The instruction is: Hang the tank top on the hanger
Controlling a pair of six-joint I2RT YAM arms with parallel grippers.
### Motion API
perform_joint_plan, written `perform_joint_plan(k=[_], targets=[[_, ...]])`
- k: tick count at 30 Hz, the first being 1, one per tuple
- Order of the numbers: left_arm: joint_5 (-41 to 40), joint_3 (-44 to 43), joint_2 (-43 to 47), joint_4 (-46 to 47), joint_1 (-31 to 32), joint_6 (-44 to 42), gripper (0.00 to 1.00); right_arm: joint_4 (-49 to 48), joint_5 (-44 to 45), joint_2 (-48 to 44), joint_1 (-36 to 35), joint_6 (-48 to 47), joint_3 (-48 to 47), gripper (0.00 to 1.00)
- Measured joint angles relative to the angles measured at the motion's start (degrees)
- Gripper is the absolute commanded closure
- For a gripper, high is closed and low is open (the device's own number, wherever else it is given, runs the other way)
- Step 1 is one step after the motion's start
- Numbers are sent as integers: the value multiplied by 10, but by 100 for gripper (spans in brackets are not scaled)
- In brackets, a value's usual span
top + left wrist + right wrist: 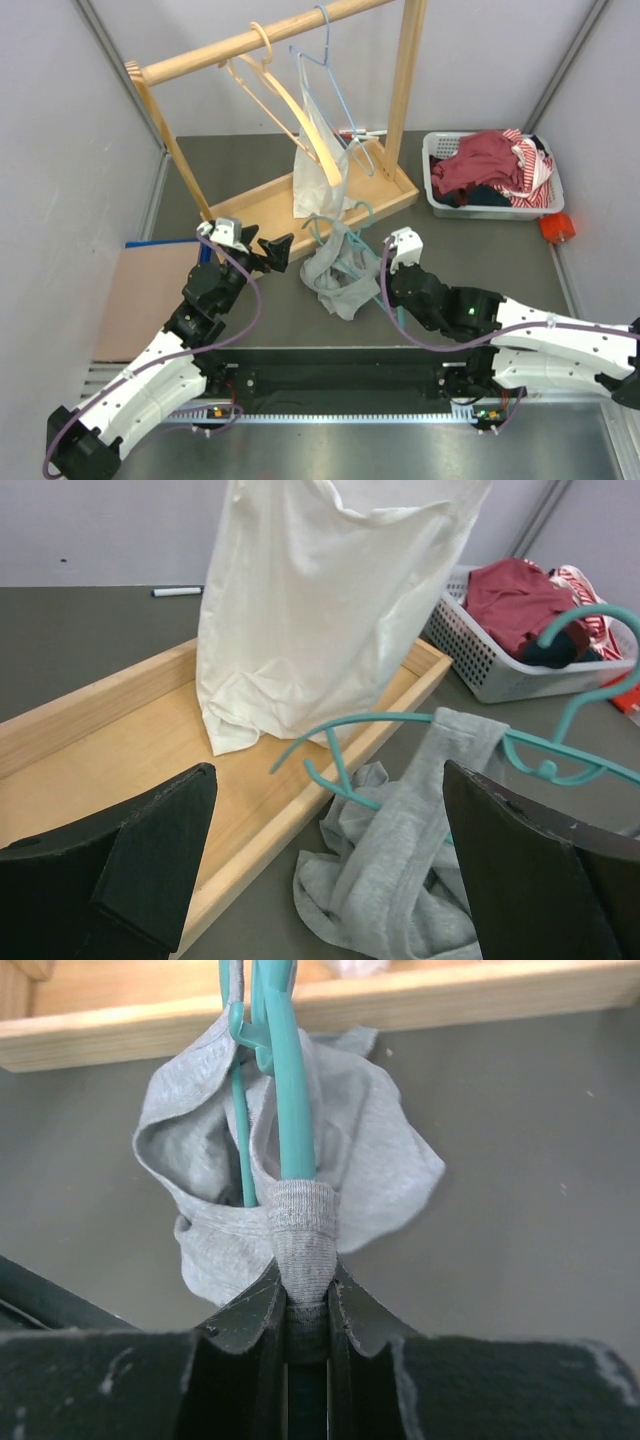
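The teal hanger (347, 236) carries both tank top straps, so I will bring my right gripper up and outward, hook the hanger over the bar's bare basket-side end (366, 5) and release it.
The light grey tank top (335, 272) lies bunched on the dark table just in front of the wooden rack base. It is draped over the teal hanger (347, 236). In the right wrist view my right gripper (305, 1285) is shut on a strap of the tank top (205, 1235), and that strap wraps the end of the hanger's (290, 1090) arm. My left gripper (328, 772) stands wide open with nothing between its fingers. It faces the tank top (400, 880) and the hanger (380, 718) from the left. From above, the left gripper (272, 252) is a short way from the cloth.
The wooden rack base (265, 208) sits directly behind the tank top. From the rail hang a white cloth garment (315, 180), a pale wooden hanger (290, 110) and a light blue wire hanger (335, 90). A white basket (440, 195) holding red clothes stands at the right.
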State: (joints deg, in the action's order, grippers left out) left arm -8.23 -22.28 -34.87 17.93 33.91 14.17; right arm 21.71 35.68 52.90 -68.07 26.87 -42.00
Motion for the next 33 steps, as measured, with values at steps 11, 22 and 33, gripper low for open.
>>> perform_joint_plan(k=[11,22,33], targets=[[-66,0,0,-5,0,13,1,194,55,-59,0,43,-62,100],[-78,0,-3,-7,0,19,1,285,142,-42,6,58,-135,100],[-80,0,-5,-13,0,20,1,122,68,-13,180,-95,-141,100]])
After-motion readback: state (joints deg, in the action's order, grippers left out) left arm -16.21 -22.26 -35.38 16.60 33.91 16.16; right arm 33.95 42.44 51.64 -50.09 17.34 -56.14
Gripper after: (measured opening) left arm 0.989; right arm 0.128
